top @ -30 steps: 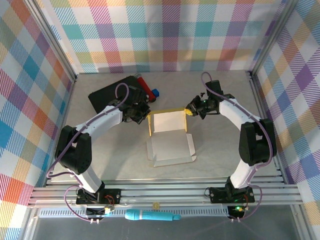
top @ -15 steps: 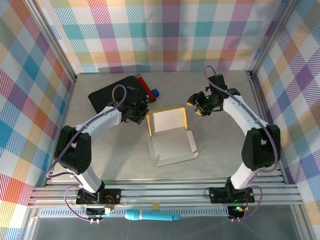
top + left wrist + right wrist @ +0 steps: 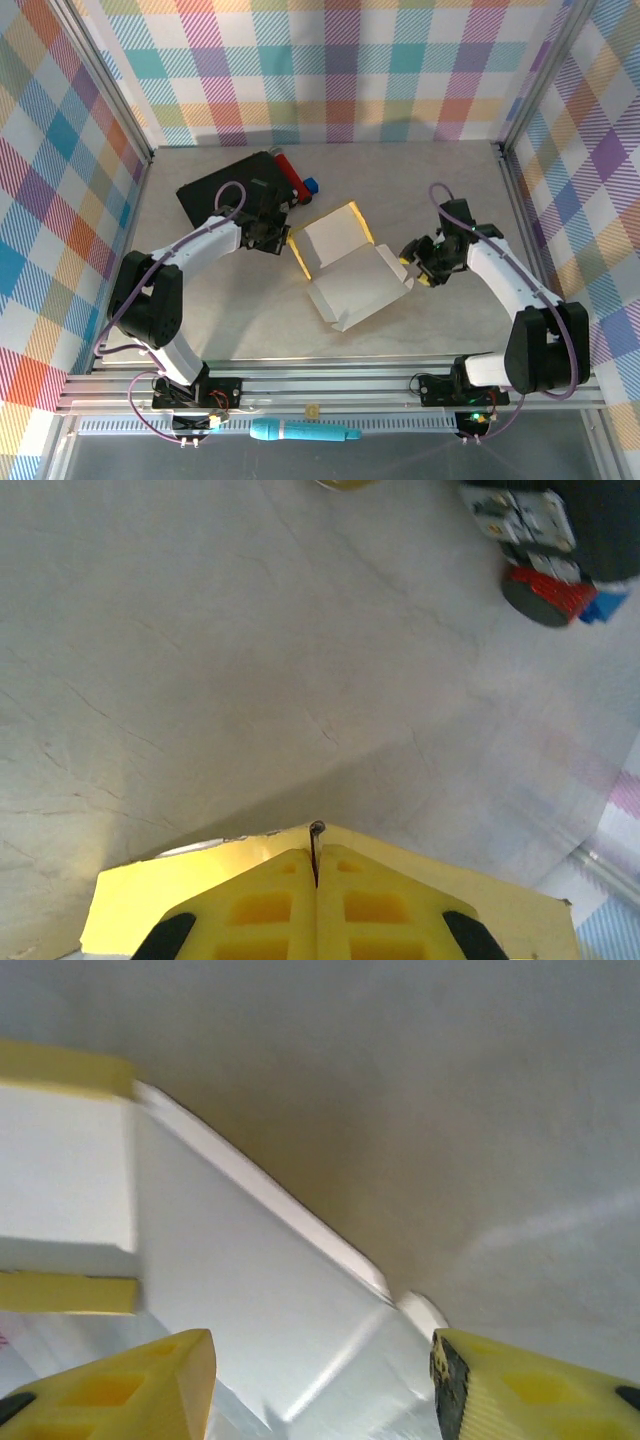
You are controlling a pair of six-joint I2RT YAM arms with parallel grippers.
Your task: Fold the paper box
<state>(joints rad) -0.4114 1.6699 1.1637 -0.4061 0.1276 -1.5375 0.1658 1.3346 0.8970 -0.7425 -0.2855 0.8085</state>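
My right gripper is open and will next pull its fingers back and toward the box, on both sides of the box's white end flap, and close.
The paper box lies opened out in the middle of the table, pale side up, turned at a slant, with yellow flaps standing along its far half. My left gripper is shut on the box's far-left yellow flap. In the left wrist view the gripper pinches a thin edge of the yellow cardboard. My right gripper stands open at the box's right corner. In the right wrist view this gripper straddles the white panel without touching it.
A black case lies at the far left, just behind my left arm. A red cylinder and a small blue block sit beside it; the cylinder also shows from the left wrist. Plaid walls enclose the table.
My right gripper has opened, let go of the box's far-right flap and moved nearer and to the right. The box has swung round at a slant. The left gripper stays shut.
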